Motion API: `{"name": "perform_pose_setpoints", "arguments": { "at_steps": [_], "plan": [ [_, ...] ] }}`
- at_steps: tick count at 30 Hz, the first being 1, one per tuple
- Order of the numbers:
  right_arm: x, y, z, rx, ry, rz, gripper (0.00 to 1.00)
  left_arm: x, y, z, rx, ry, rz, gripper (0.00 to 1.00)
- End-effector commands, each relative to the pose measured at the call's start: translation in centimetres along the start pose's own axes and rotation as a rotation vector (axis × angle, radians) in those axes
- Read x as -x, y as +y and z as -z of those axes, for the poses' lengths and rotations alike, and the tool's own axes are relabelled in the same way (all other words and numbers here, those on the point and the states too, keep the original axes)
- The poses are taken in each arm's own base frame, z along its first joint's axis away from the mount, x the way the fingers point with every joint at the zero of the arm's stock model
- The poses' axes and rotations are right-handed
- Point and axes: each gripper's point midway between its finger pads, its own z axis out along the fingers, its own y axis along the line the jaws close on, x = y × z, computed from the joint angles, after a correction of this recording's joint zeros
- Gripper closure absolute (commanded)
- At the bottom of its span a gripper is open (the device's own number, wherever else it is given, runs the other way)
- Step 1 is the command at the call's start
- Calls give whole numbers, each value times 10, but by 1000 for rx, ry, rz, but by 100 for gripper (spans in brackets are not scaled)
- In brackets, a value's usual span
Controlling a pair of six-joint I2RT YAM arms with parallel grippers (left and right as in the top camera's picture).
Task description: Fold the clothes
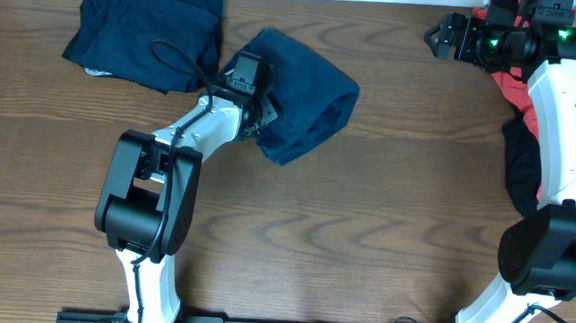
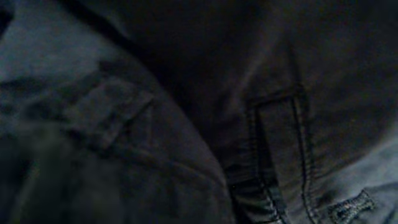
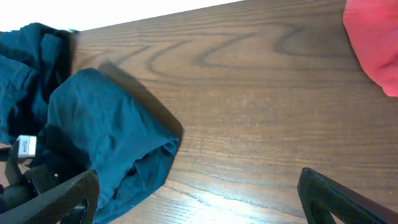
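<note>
Next, my left gripper lifts and swings to the left in the overhead view. Then it lowers the garment onto the dark blue pile and releases, since that pile lies nearby.
A dark blue garment (image 1: 312,93) lies bunched at the table's middle back, low under and around my left gripper (image 1: 256,99). The left fingers are buried in the cloth, which rests on the table around them. The left wrist view shows only dark fabric (image 2: 186,93) with a seam and belt loop, pressed close. The right wrist view shows the same garment (image 3: 106,124) at the left. My right gripper (image 1: 438,37) is open and empty at the back right, far from the garment, its fingers wide apart (image 3: 199,199) over bare wood.
A dark blue pile of cloth (image 1: 146,28) lies at the back left, also in the right wrist view (image 3: 25,68). A heap of red and dark clothes (image 1: 520,96) lies at the right edge under the right arm, its red cloth (image 3: 373,43) showing.
</note>
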Motion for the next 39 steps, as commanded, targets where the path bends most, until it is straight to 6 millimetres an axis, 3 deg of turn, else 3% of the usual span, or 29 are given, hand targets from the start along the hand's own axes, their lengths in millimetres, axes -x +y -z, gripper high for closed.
{"name": "perform_pose_setpoints", "arguments": {
  "at_steps": [1,7,10,20,32,39],
  "plan": [
    [1,0,3,-1,-5,17,1,-41,40,-37,116,122,10,94],
    [0,0,3,-2,2,14,1,-38,38,-36,109,114,3,94],
    [-1,0,3,-2,6,13,1,-31,28,-24,73,96,-52,94],
    [-2,-1,3,-2,9,11,1,8,-11,55,-53,-59,-177,94],
    [-2,-1,3,-2,9,11,1,35,-42,122,-187,-206,-191,94],
    [-2,-1,3,-3,9,11,1,67,-77,176,-353,-390,-189,94]
  ]
}}
